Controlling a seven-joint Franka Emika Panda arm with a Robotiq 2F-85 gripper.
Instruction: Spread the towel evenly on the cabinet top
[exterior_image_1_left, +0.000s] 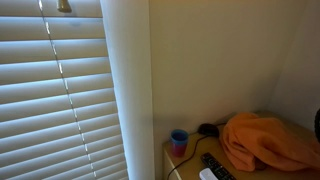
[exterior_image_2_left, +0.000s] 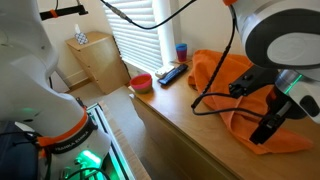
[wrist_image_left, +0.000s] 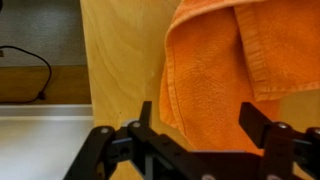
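Note:
The gripper moves down slightly next and closes its open fingers on the towel's near edge (exterior_image_2_left: 244, 122) (wrist_image_left: 193, 116), since they stand astride that part just below the gripper.
The orange towel (exterior_image_1_left: 268, 143) lies bunched and wrinkled on the light tan cabinet top (exterior_image_2_left: 190, 110). It also shows in an exterior view (exterior_image_2_left: 225, 85) and fills the upper right of the wrist view (wrist_image_left: 230, 70). My gripper (wrist_image_left: 195, 125) is open, its two black fingers astride the towel's left edge in the wrist view, one over bare wood and one over cloth. In an exterior view the gripper (exterior_image_2_left: 268, 128) hangs over the towel's near corner by the cabinet's front edge.
A blue cup (exterior_image_1_left: 179, 142) and a black remote (exterior_image_1_left: 215, 164) sit on the cabinet top beside the towel; both also show in an exterior view, the cup (exterior_image_2_left: 181, 52) and the remote (exterior_image_2_left: 172, 73). A red bowl (exterior_image_2_left: 142, 82) sits at the cabinet's end. White window blinds (exterior_image_1_left: 55, 100) hang behind. A black cable (wrist_image_left: 30, 65) runs along the wall.

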